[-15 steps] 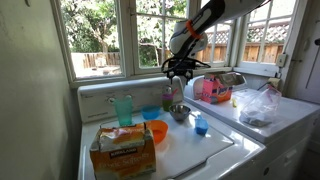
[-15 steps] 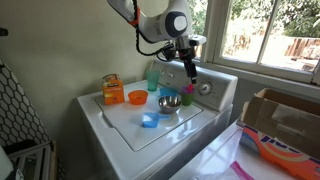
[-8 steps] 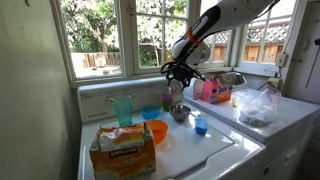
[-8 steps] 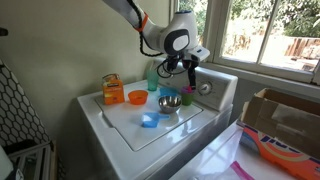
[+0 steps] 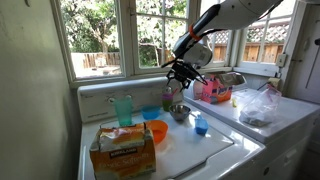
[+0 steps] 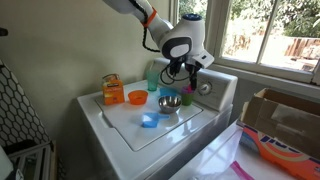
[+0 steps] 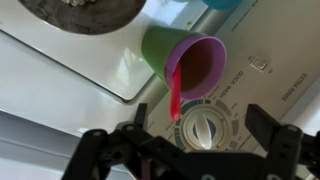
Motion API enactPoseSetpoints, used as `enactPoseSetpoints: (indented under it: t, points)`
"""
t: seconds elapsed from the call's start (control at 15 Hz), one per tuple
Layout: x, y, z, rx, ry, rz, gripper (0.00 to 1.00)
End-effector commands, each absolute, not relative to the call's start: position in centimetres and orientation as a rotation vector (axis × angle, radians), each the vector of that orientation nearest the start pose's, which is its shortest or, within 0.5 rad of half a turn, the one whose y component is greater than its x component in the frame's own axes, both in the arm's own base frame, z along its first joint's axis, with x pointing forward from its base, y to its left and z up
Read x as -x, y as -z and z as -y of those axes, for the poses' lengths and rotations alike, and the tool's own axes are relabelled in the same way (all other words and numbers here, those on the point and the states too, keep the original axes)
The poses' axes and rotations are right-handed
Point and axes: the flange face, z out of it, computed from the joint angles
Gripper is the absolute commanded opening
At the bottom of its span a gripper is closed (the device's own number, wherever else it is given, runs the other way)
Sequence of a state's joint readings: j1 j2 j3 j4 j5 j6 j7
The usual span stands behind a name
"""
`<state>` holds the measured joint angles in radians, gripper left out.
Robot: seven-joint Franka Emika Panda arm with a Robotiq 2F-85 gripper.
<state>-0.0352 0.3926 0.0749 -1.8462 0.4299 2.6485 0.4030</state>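
The pink stick's upper end (image 7: 176,106) stands off-center between my gripper's open fingers. I will shift my gripper slightly left in the wrist view next and close around it.
My gripper (image 5: 178,74) (image 6: 189,70) hangs open and empty over the back of a white washer, just above its control panel. In the wrist view the open jaws (image 7: 197,117) frame a white dial (image 7: 195,128) on the panel. Just past the dial stands a cup, green outside and purple inside (image 7: 186,60), with a pink stick in it. The same cup shows under the gripper in both exterior views (image 5: 170,98) (image 6: 186,98). The gripper touches nothing that I can see.
On the washer lid (image 6: 170,130) are a metal bowl (image 5: 180,113) (image 6: 169,103), an orange bowl (image 5: 156,132) (image 6: 137,97), a teal cup (image 5: 123,108) (image 6: 152,77), a small blue cup (image 5: 201,126) (image 6: 150,121) and a cardboard box (image 5: 123,148) (image 6: 112,88). Windows stand behind.
The wrist has turned and the gripper has shifted slightly toward the control panel. The things on the washer have not moved.
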Motion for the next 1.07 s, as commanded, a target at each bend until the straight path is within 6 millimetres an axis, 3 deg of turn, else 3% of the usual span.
enactPoseSetpoints:
  t: [0.0,0.6,0.73,1.0]
  points:
    - [-66.3,-35.3,0.2,2.525,0.434,-0.918,1.0]
    - [-65.8,-34.7,-0.8,2.512,0.339,-0.888,0.96]
    - [-65.7,-34.7,-0.9,2.516,0.334,-0.882,0.92]
    - [-65.5,-34.4,-1.1,2.534,0.331,-0.888,0.76]
